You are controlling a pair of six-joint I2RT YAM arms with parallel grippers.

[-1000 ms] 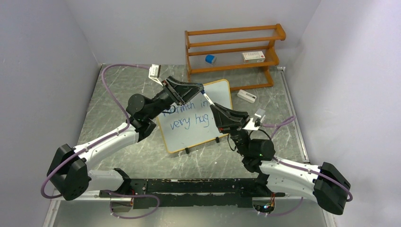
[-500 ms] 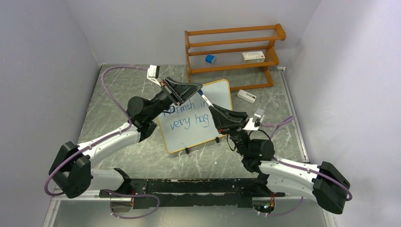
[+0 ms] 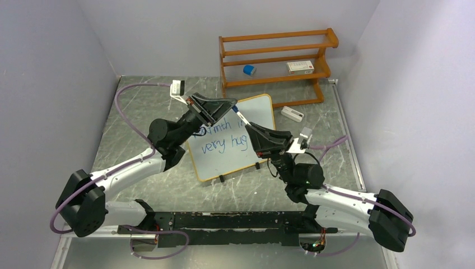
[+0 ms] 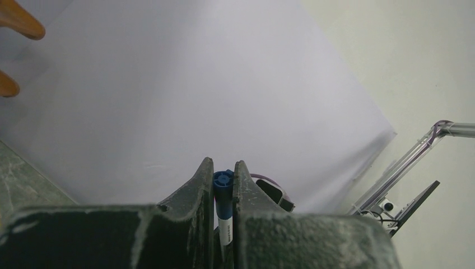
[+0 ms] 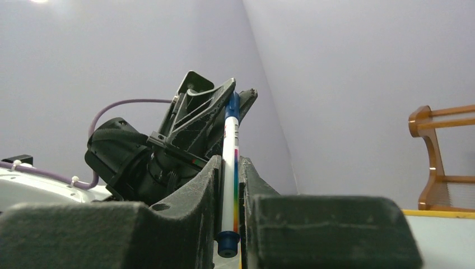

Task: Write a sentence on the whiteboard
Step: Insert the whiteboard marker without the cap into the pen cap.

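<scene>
I will next move my right gripper to the right in the top view and down to the tabletop beside the whiteboard (image 3: 224, 163), and release the marker there, because it is capped.
The whiteboard (image 3: 224, 163) lies tilted on the table, its orange-tan frame showing. The sentence (image 3: 223, 140) is in blue handwriting, two lines partly covered by the arms; "very hug" reads clearly. A white marker (image 3: 240, 114) with a blue cap spans between both grippers above the board. My left gripper (image 3: 233, 104) is shut on the marker's blue cap (image 4: 223, 184), with the left gripper (image 4: 223, 166) jaws tight against it. My right gripper (image 3: 248, 126) is shut on the marker's white barrel (image 5: 230, 131); the right gripper (image 5: 229, 162) holds it near the blue tail end.
An orange wooden shelf rack (image 3: 274, 56) stands at the back, holding a small blue object (image 3: 249, 70) and a white box (image 3: 300, 67). A white eraser-like block (image 3: 292, 114) lies on the table right of the board. Walls close in on the left, back and right.
My left gripper has closed on the marker's cap, and the left wrist has shifted slightly up and left. The right gripper keeps its hold on the barrel.
</scene>
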